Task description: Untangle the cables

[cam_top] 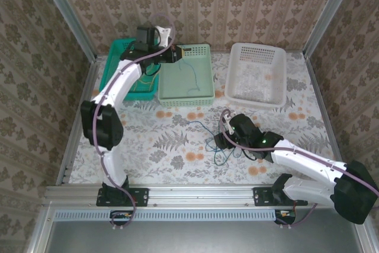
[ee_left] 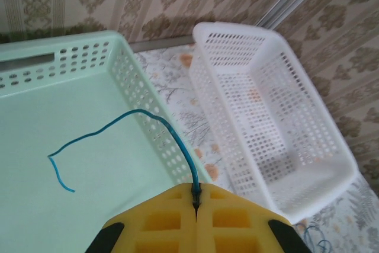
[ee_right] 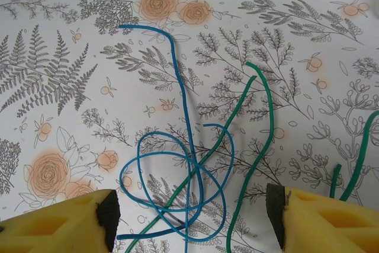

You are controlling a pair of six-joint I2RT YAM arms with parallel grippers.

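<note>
Next, my right gripper lowers onto the blue cable's thin overlapping loops and closes, since they lie over the green cable, between its open fingers.
My left gripper (ee_left: 195, 198) is shut on one end of a thin blue cable (ee_left: 118, 124), above the pale green basket (ee_left: 71, 63). The cable's free length curls down onto that basket's floor. From above, the left gripper (cam_top: 176, 51) sits over the basket's back rim and the cable (cam_top: 193, 78) trails inside. My right gripper (ee_right: 192, 217) is open low over the table, its fingers either side of a tangle. There a blue cable (ee_right: 177, 164) makes several overlapping loops, crossed by green cables (ee_right: 260, 140). In the top view, the right gripper (cam_top: 224, 140) hovers by this tangle (cam_top: 214, 151).
A white basket (cam_top: 257, 75) stands at the back right, next to the pale green basket (cam_top: 204, 90). A darker green basket (cam_top: 118, 57) sits at the back left under the left arm. Metal frame posts and patterned walls close in the table.
</note>
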